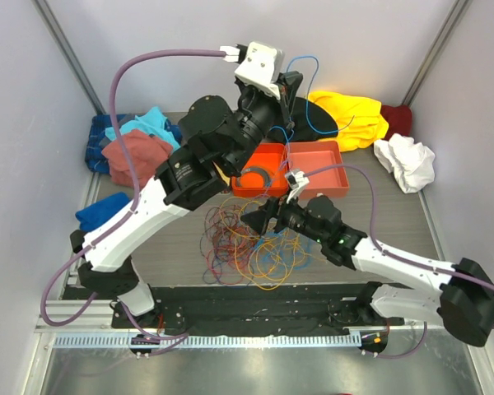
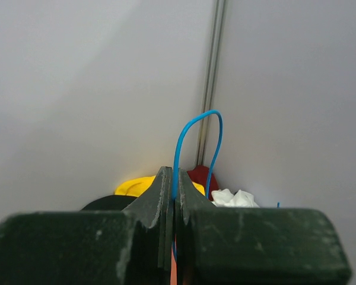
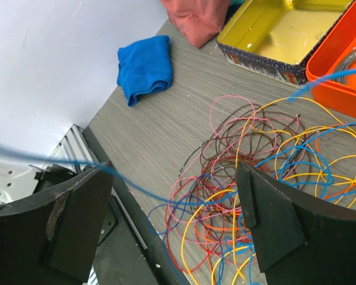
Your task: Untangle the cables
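Note:
The taut piece of blue cable already runs across the gap between the right gripper's fingers, so the gripper will next move slightly outward and close them around it.
The cables lie in a loose tangle of yellow, orange, red, blue and dark wires on the table in front of the arms, and show as cables in the right wrist view. My left gripper is raised high at the back, and in the left wrist view the left gripper is shut on a thin blue cable that loops above its tips. My right gripper hovers over the tangle. It is open, and a taut blue strand runs across the gap between its fingers.
An orange tray holding a grey curved strip sits behind the tangle. Cloths lie around: yellow, white, dark red, teal and rust, blue. A yellow tin stands near the tray.

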### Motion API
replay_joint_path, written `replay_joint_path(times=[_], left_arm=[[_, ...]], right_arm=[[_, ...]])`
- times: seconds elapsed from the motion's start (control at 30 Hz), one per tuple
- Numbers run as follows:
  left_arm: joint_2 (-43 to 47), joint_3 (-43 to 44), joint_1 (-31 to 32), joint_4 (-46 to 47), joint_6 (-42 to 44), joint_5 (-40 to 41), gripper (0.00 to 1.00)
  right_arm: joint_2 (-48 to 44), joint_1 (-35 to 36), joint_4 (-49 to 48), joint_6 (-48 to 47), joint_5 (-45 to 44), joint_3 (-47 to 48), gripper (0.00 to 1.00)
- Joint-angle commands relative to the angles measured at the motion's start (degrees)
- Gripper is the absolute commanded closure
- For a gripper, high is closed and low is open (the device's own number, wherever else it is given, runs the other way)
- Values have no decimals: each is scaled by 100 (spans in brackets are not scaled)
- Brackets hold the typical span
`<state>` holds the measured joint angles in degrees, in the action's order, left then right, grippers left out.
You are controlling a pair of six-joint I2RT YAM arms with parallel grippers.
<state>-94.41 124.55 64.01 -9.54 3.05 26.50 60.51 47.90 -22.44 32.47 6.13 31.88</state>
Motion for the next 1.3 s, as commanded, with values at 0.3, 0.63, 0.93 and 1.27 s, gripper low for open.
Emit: replay_joint_path(times=[0.3,0.63,0.93,1.27], left_arm=[[379,-88,-11,-110,-112,56,99],[1144,-1653,-64,996,933,2051,100],[1171,-1023,-275,1682,1767,2140,100],[178,867,-275,2264,3297,2008,99]], right_arm=[[612,79,-835,58,-865,442,91],[-1743,70,2206,-100,-2938,775,99],[-3148,70,3905,637,-3671,399,99],[-3994,70,4677,1288,-4111,-41,99]])
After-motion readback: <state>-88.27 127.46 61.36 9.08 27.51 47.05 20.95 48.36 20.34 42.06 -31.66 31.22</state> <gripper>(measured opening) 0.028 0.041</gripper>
